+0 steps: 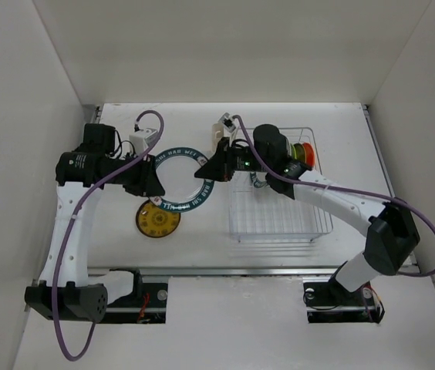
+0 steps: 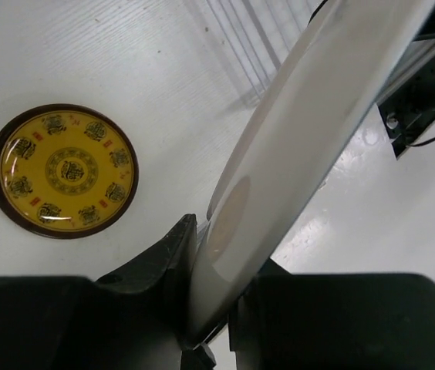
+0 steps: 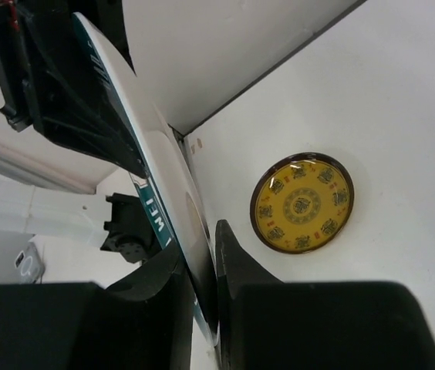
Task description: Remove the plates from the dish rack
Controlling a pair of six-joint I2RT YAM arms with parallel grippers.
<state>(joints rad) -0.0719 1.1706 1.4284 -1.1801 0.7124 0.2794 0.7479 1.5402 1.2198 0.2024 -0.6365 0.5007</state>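
The bare tabletop beyond the yellow plate lies outward of and below my gripper, so next my left gripper needs to move outward and down to release the white plate.
A white plate with a dark teal rim (image 1: pixel 180 179) hangs above the table between my two grippers. My left gripper (image 1: pixel 150 185) is shut on its left edge, and in the left wrist view the jaws (image 2: pixel 221 258) clamp the plate's white underside (image 2: pixel 318 116). My right gripper (image 1: pixel 212 169) is shut on its right edge, and in the right wrist view the jaws (image 3: pixel 200 254) pinch the plate (image 3: pixel 148 146). A yellow patterned plate (image 1: pixel 157 220) lies flat on the table below; it also shows in both wrist views (image 2: pixel 63 171) (image 3: pixel 302 202). The wire dish rack (image 1: pixel 279 208) stands to the right with an orange plate (image 1: pixel 304 152) upright at its far end.
White walls enclose the table on the left, back and right. The right arm's forearm (image 1: pixel 333 196) crosses over the rack. A white connector block (image 1: pixel 140 141) sits on the left arm near the back.
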